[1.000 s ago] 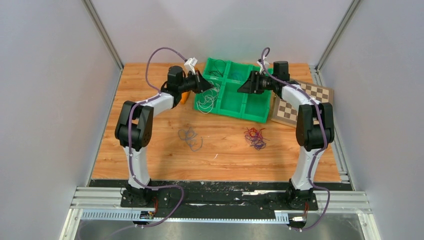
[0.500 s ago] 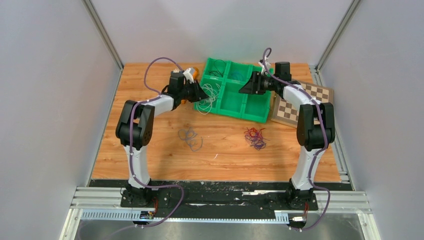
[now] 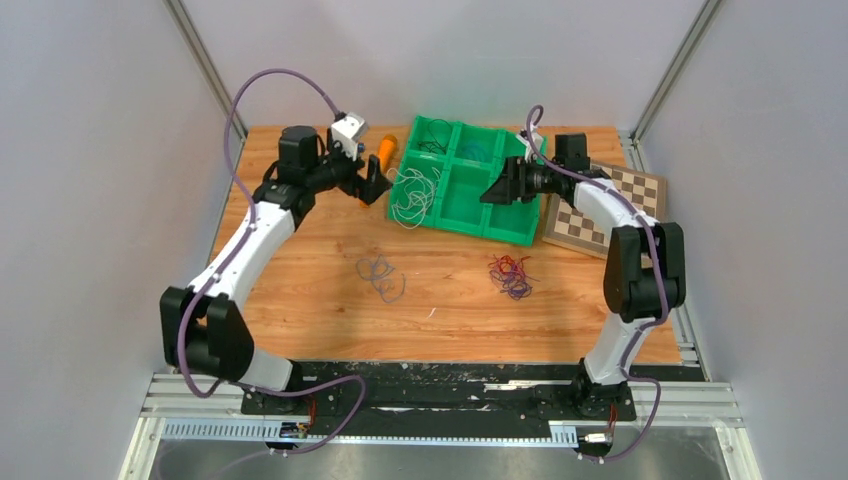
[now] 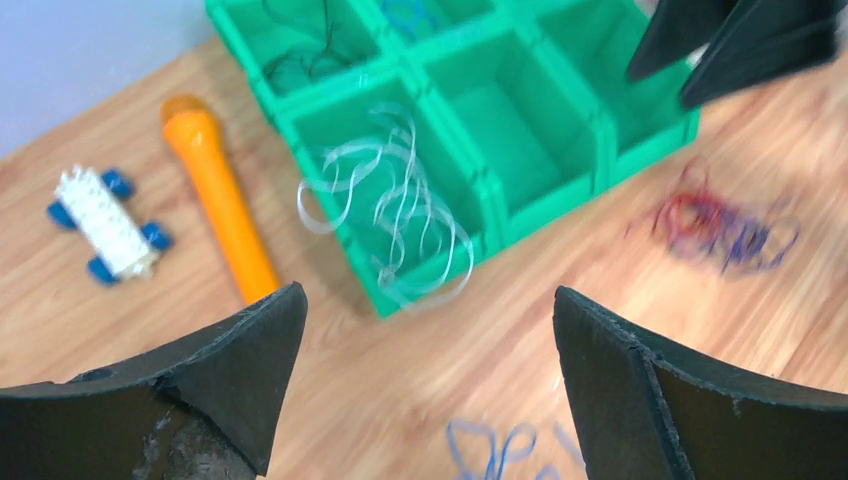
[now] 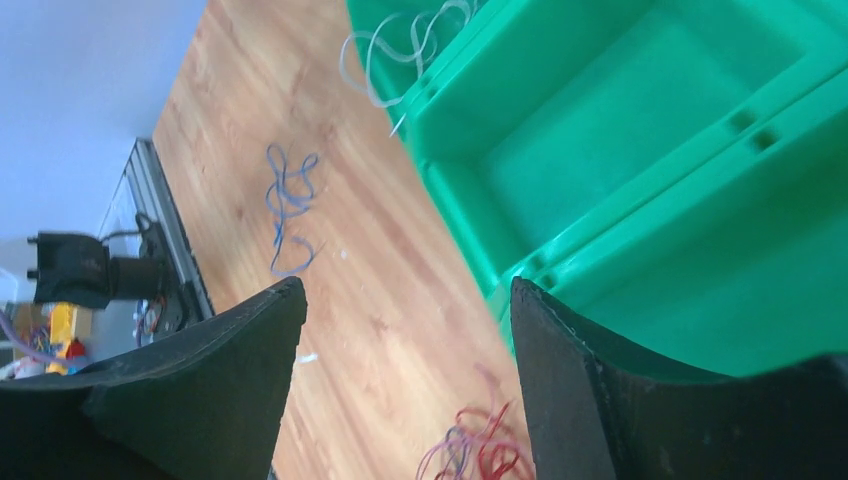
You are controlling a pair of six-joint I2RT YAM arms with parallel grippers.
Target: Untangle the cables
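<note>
I will move my left gripper back and down onto the far loops of the blue cable next, because the cable is below and back from that gripper, clear of the other cables.
The cables lie apart: a white cable draped over the near-left compartment wall of the green bin, a blue cable on the table, and a red and purple clump. Thin dark and blue strands sit in the bin's far compartments. My left gripper hovers open just left of the bin, holding nothing. My right gripper is open and empty above the bin's near-right compartment.
An orange marker and a small white toy with blue wheels lie left of the bin. A checkerboard lies to its right. Grey walls enclose the table on three sides.
My left gripper opened wide and drew back to the left, away from the bin, its arm swinging outward. The white cable stays draped on the bin. My right gripper opened a little more.
</note>
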